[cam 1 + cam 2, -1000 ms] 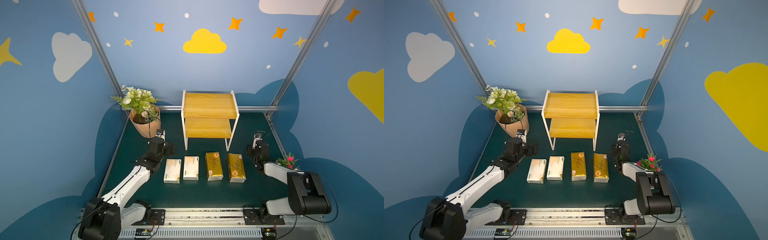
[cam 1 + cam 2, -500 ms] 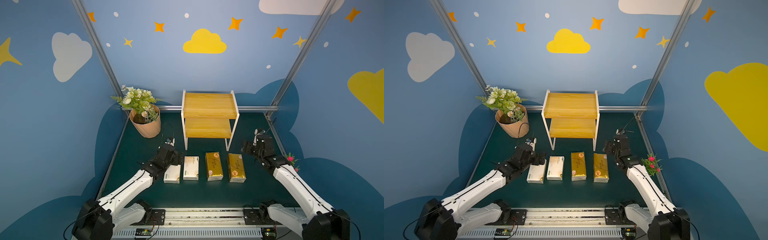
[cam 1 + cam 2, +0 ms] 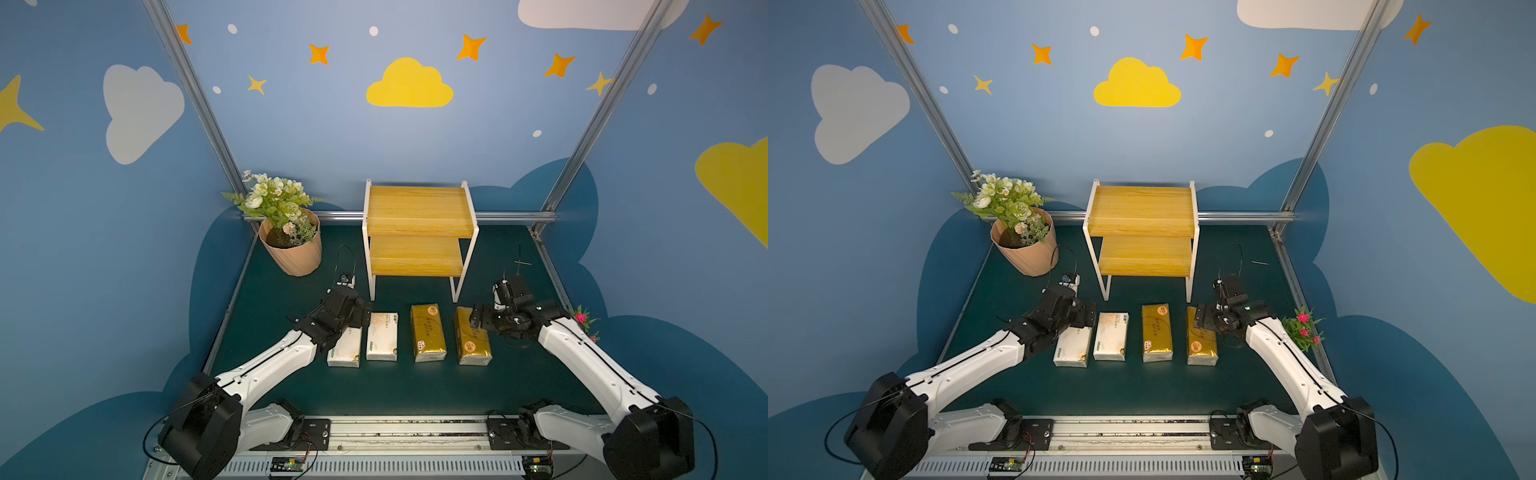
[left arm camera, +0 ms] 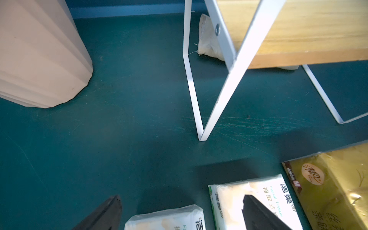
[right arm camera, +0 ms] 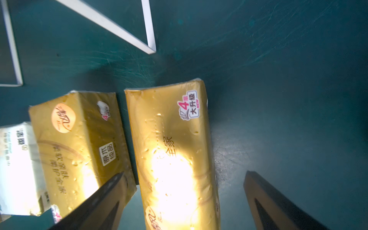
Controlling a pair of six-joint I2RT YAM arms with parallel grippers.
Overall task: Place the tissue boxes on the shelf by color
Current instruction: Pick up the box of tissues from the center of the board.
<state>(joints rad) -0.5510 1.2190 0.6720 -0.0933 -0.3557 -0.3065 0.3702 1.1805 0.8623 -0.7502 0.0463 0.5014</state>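
Observation:
My right gripper moves down and back toward my base onto the middle of the outer gold tissue box next, since its open fingers clear both sides.
Four tissue boxes lie in a row on the green mat in front of the shelf: two cream-white ones on the left, two gold ones on the right. Both shelf boards are bare. My left gripper hangs open over the far end of the leftmost white box, one finger over the second white box. My right gripper is open, its fingers straddling the rightmost gold box without touching it.
A peach flowerpot with white flowers stands at the back left, close to the shelf's left leg. A small pink-flowered plant sits at the mat's right edge by my right arm. A white pouch lies under the shelf.
Both arms have swung in from the sides toward the row, the left gripper lowering and the right one rising a little. The left gripper came over the leftmost white box, the right over the rightmost gold box.

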